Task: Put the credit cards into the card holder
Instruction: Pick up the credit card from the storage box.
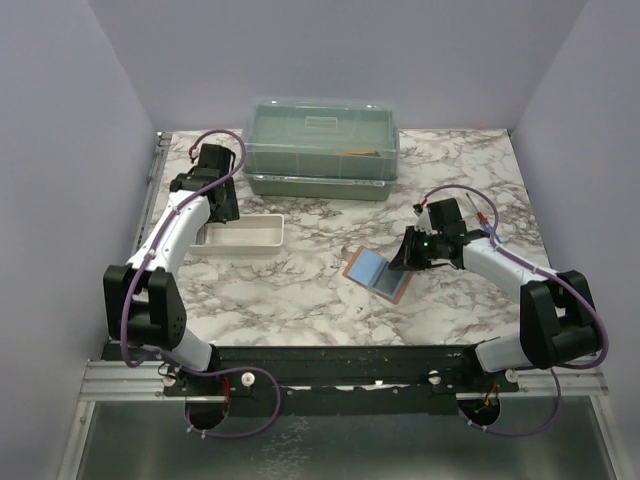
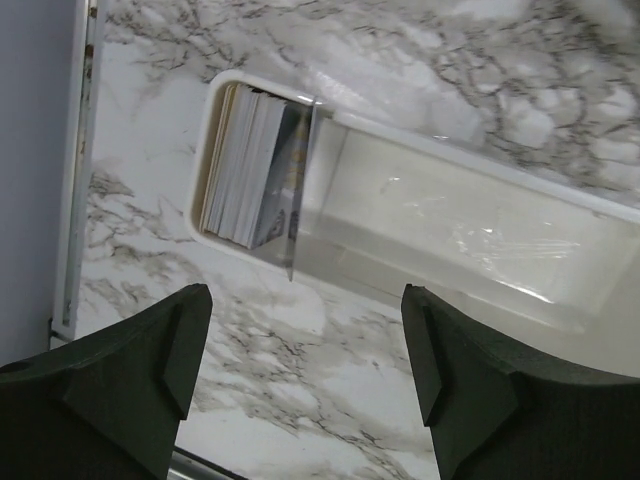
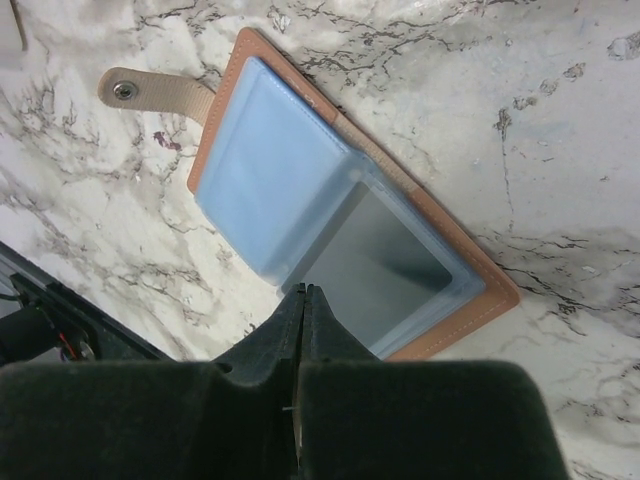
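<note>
The left gripper moves down to the tray's card-filled end next, fingers around the upper edge of the card leaning apart from the packed stack.
The credit cards stand packed on edge in the left end of a white tray. One card leans apart from the stack. My left gripper hangs open above the marble beside the tray, with nothing between its fingers; from above it is over the tray's left end. The card holder lies open on the table, brown with bluish pockets and a snap tab. One pocket looks dark grey; I cannot tell whether a card is in it. My right gripper is shut, tips at that pocket's near edge.
A big translucent green lidded box stands at the back middle. The table's left edge rail runs close to the tray. The card holder lies right of centre, the right gripper at its right side.
</note>
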Controlling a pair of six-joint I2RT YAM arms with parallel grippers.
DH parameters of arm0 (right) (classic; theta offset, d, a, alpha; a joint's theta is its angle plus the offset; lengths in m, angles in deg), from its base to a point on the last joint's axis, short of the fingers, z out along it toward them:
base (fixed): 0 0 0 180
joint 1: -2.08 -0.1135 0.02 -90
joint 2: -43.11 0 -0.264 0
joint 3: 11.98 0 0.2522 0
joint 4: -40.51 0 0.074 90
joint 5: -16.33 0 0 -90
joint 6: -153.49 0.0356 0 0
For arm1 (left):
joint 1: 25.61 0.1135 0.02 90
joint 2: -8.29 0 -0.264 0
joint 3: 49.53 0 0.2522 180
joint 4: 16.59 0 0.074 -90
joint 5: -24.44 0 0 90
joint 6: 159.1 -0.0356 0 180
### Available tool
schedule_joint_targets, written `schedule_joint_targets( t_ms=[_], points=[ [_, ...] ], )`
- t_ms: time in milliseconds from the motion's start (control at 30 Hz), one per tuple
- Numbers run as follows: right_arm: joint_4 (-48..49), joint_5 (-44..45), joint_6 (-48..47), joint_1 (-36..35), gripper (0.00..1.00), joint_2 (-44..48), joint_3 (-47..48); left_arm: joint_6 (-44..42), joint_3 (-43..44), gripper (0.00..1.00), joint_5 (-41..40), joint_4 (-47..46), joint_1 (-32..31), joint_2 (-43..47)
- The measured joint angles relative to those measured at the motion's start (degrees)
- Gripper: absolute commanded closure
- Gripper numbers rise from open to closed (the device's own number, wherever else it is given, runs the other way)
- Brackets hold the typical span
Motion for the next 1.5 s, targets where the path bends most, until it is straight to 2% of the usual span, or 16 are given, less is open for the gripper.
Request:
schedule_joint_targets(
  t_ms=[67, 233, 333, 500, 567, 833, 1033, 1167, 1300, 1367, 1467, 1500],
  points=[
    [-0.15, -0.33, -0.35, 0.0, 0.97, 0.13, 0.0, 0.35, 0.0, 0.18, -3.32, 0.66, 0.76, -3.23],
    [-0.2, -0.61, -0.46, 0.0, 0.97, 0.9, 0.0, 0.59, 0.04, 0.33, -7.78, 1.27, 1.79, -7.78],
    [-0.22, -0.81, -0.48, 0.0, 0.97, 1.66, 0.0, 0.61, 1.07, 0.45, -8.59, 1.64, 2.19, -9.25],
    [-0.22, -1.14, -0.5, 0.0, 0.97, 3.32, -0.02, 1.18, 2.56, 0.51, -8.63, 1.62, 3.52, -12.07],
    [-0.2, -1.46, -0.57, 0.0, 0.97, 3.74, -0.02, 1.29, 2.82, 0.56, -8.63, 1.62, 3.85, -13.35],
    [-0.22, -1.97, -0.92, 0.0, 0.97, 3.8, -0.02, 1.36, 2.89, 1.0, -7.69, 1.57, 4.2, -15.76],
    [-0.24, -1.97, -1.01, 0.0, 0.97, 3.96, -0.02, 1.16, 3.65, 1.0, -5.9, 2.08, 4.2, -14.53],
    [-0.22, -1.97, -1.03, 0.0, 0.97, 3.74, -0.02, 0.9, 3.87, 1.0, -3.76, 3.23, 4.09, -9.27],
    [-0.17, -2.05, -1.01, 0.0, 0.97, 2.23, -0.02, -0.07, 4.68, 1.0, 6.78, 3.45, 3.76, 0.13],
    [0.07, -2.6, -0.9, 0.0, 0.97, 1.05, -0.02, 0.02, 3.23, 1.0, 18.25, 0.28, 3.69, 5.44],
    [1.07, -3.69, -0.33, 0.0, 0.98, -0.92, -0.02, 4.09, -6.69, 1.0, 40.26, -13.31, 2.21, 13.66],
    [1.51, -3.87, -0.11, 0.0, 0.98, -1.66, 0.0, 5.4, -9.68, 1.0, 44.7, -17.44, 0.76, 14.43]
  ],
)
